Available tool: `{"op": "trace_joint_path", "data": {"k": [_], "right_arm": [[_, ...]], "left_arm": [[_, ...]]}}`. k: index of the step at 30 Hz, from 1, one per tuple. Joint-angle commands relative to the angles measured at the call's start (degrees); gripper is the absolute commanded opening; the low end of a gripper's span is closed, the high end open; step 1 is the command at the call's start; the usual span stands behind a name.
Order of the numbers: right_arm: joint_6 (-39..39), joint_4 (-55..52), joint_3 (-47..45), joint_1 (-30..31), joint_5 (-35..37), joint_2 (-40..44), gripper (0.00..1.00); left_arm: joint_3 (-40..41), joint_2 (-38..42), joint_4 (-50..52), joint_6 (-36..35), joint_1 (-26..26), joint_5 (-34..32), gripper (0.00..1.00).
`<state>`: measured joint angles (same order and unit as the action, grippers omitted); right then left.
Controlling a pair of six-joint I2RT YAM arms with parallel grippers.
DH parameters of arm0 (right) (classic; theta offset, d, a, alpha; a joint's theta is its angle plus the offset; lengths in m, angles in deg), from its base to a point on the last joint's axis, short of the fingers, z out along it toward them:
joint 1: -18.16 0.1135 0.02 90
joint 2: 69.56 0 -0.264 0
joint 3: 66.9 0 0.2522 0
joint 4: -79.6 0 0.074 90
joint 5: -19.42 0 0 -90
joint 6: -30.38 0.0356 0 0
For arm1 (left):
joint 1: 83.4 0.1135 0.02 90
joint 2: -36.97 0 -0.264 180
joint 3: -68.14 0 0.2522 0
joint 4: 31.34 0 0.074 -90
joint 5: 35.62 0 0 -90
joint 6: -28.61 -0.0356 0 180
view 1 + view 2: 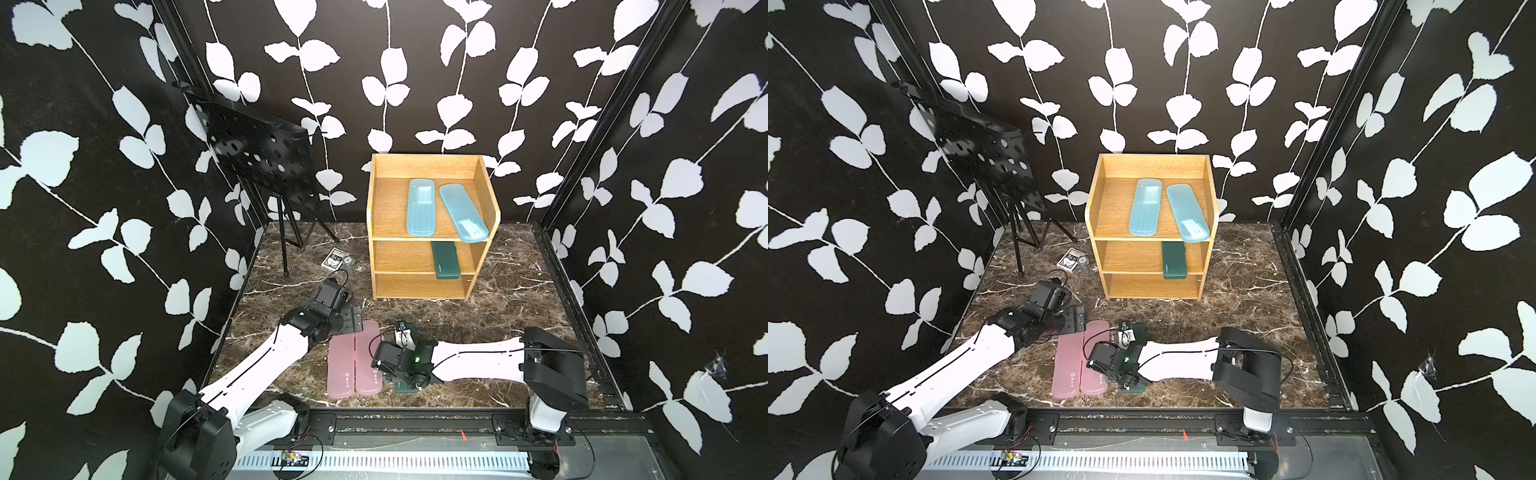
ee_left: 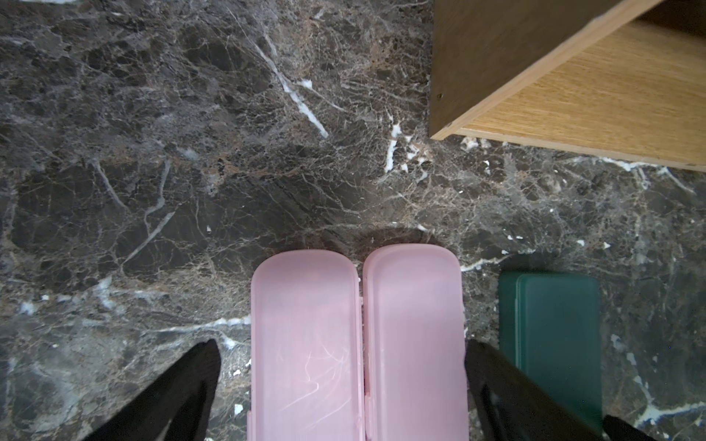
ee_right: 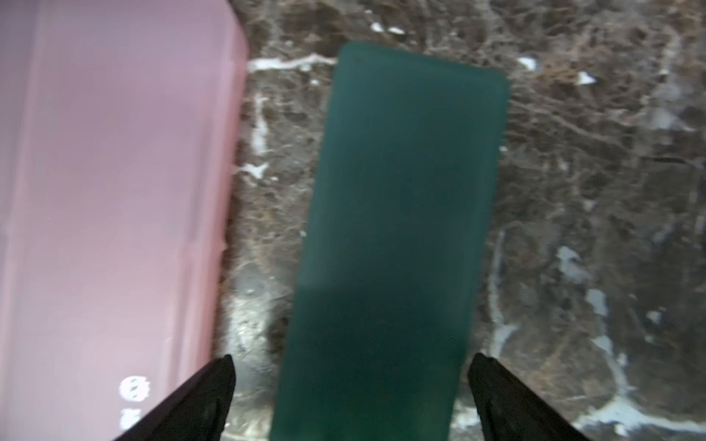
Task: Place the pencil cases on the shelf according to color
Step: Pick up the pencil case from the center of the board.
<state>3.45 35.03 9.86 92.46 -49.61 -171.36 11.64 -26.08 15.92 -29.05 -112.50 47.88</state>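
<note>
The robot's right gripper will next move back along the dark green case and come down to close on the dark green case's near end, which is behind it and below it.
Two pink pencil cases lie side by side on the marble table. My left gripper hovers open over their far ends, its fingers outside both cases. A dark green case lies just right of them, with my right gripper open and straddling it, fingertips clear of its sides. On the wooden shelf behind, two light blue cases rest on the top tier. Another green case sits on the middle tier, sticking out past the front. The bottom tier is bare.
A black perforated stand on a tripod stands at the back left. A small patterned card box lies left of the shelf. Black frame posts and patterned walls enclose the table, and a rail runs along its front edge.
</note>
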Motion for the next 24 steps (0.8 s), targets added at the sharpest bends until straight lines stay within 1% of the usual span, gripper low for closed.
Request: {"op": "trace_joint_path", "data": {"k": [1,3,5,9,12,16,20,24], "right_arm": [[2.23,-4.67,-3.58,-0.89,3.37,3.95,0.99],[1.30,-3.76,-5.87,-1.18,3.74,7.89,0.99],[-0.30,-2.09,-7.67,-1.00,2.47,11.28,0.99],[2.80,-3.80,-8.94,1.56,0.68,14.77,0.99],[6.01,-4.63,-8.76,4.90,0.26,13.80,0.99],[6.89,-3.59,-7.55,7.46,-0.42,8.48,0.99],[7.99,-5.56,-5.46,7.86,0.12,4.82,0.99],[10.38,-6.63,-6.71,7.86,1.14,5.07,0.99]], "left_arm": [[0.23,0.05,0.12,-0.98,0.23,0.25,0.99],[0.29,-0.02,0.08,-1.05,0.28,0.34,0.99],[0.38,0.01,-0.01,-0.97,0.27,0.59,0.99],[0.90,0.43,-0.20,-0.70,0.27,0.96,0.99],[1.47,1.08,-0.28,-0.52,0.27,1.12,0.99],[2.00,1.96,-0.11,-0.59,0.27,1.38,0.99],[1.88,2.25,0.71,-1.13,0.27,1.68,0.99],[1.87,2.73,1.41,-1.57,0.29,1.16,0.99]]}}
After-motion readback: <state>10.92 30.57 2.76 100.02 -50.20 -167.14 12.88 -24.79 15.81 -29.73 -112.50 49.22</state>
